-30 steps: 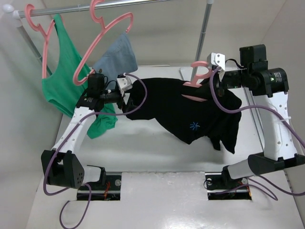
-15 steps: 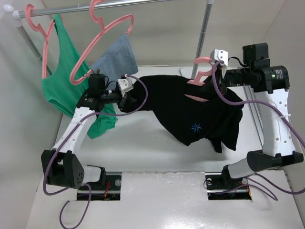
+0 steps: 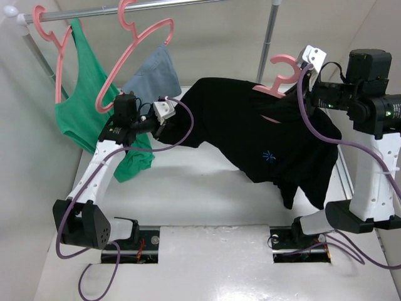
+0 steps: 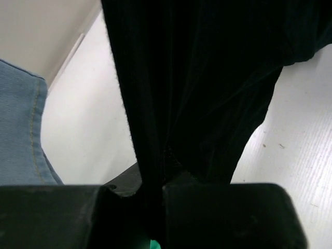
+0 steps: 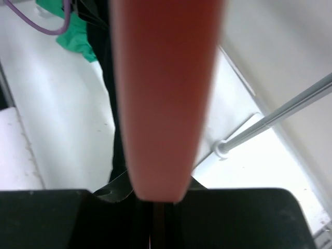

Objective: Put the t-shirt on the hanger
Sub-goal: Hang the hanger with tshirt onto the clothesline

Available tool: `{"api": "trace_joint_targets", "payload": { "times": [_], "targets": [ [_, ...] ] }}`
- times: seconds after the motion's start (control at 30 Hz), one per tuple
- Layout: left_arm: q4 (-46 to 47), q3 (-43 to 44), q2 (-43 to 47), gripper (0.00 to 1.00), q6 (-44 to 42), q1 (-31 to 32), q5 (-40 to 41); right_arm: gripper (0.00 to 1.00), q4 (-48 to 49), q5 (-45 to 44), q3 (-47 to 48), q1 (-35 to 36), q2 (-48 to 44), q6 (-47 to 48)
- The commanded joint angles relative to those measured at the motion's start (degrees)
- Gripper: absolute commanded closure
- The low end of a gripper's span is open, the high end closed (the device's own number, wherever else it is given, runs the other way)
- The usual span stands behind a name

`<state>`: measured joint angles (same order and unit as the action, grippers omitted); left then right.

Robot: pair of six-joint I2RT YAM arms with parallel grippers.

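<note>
The hanger's hook stands clear above the t-shirt's collar, so next my right gripper will move up and outward to the bar beside the upright pole and release the hanger there.
The black t-shirt with its blue starburst hangs stretched in the air between my two grippers. The pink hanger sticks up out of its collar, hook on top, with the rest of its frame hidden under the cloth. My right gripper is shut on the hanger just below the hook. In the right wrist view the hanger rises blurred and close from the right gripper. My left gripper is shut on the shirt's left end. In the left wrist view black cloth of the t-shirt runs down into the left gripper.
A green tank top and a blue-grey garment hang on pink hangers from the rail at the back left, close to my left arm. The rack's upright pole stands just left of the held hanger's hook. White walls close in on both sides.
My right gripper has lifted the hanger up and to the right, raising the shirt off the table. My left gripper has shut on the shirt's left end.
</note>
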<state>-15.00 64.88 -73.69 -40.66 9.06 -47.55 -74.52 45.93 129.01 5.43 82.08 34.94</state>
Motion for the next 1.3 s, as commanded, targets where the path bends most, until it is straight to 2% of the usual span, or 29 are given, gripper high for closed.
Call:
{"api": "trace_joint_targets", "payload": {
  "times": [0.0, 0.2, 0.23, 0.3, 0.33, 0.37, 0.43, 0.7, 1.0, 1.27],
  "targets": [
    [-4.68, -0.28, -0.66, 1.0, -1.52, -1.85, 11.58, 1.0, 7.72, 0.11, 6.77, -1.21, 0.0, -4.97],
    [-5.21, -0.81, -1.28, 1.0, -4.15, -1.85, 11.71, 1.0, 8.07, 1.45, 10.82, -1.21, 0.53, -7.42],
    [-5.91, -0.81, -0.76, 0.88, -4.86, -1.85, 8.04, 1.0, 9.03, 0.92, 9.87, -1.21, 0.53, -8.39],
    [-5.91, -0.2, -0.06, 0.39, -4.25, -1.85, 3.36, 1.0, 14.45, 0.91, 6.54, -1.21, 0.53, -11.72],
    [-5.91, -0.19, -0.05, 0.0, -3.73, -1.85, 1.17, 1.0, 16.84, 0.91, 5.47, -1.21, 0.53, -15.48],
    [-5.39, -0.19, 0.65, 0.0, -3.72, -1.85, -1.9, 1.0, 19.21, -1.09, 4.51, -1.21, 1.32, -17.78],
    [-4.59, -0.19, 1.53, 0.0, -3.02, -0.72, -2.64, 1.0, 25.46, -3.03, 3.7, 0.54, 2.46, -21.47],
    [-6.62, -1.34, 3.72, 0.0, -4.25, 0.52, -1.93, 1.0, 33.99, -27.96, 12.93, 8.27, 11.69, -26.32],
    [-6.62, -3.53, 6.01, 0.0, -3.63, 0.52, -0.09, 1.0, 52.52, -40.56, 14.77, 14.86, 20.74, -27.99],
    [-5.56, -4.67, 7.07, 0.0, -3.1, 0.52, 0.53, 1.0, 61.77, -47.43, 16.1, 17.33, 25.84, -27.99]
  ]
}}
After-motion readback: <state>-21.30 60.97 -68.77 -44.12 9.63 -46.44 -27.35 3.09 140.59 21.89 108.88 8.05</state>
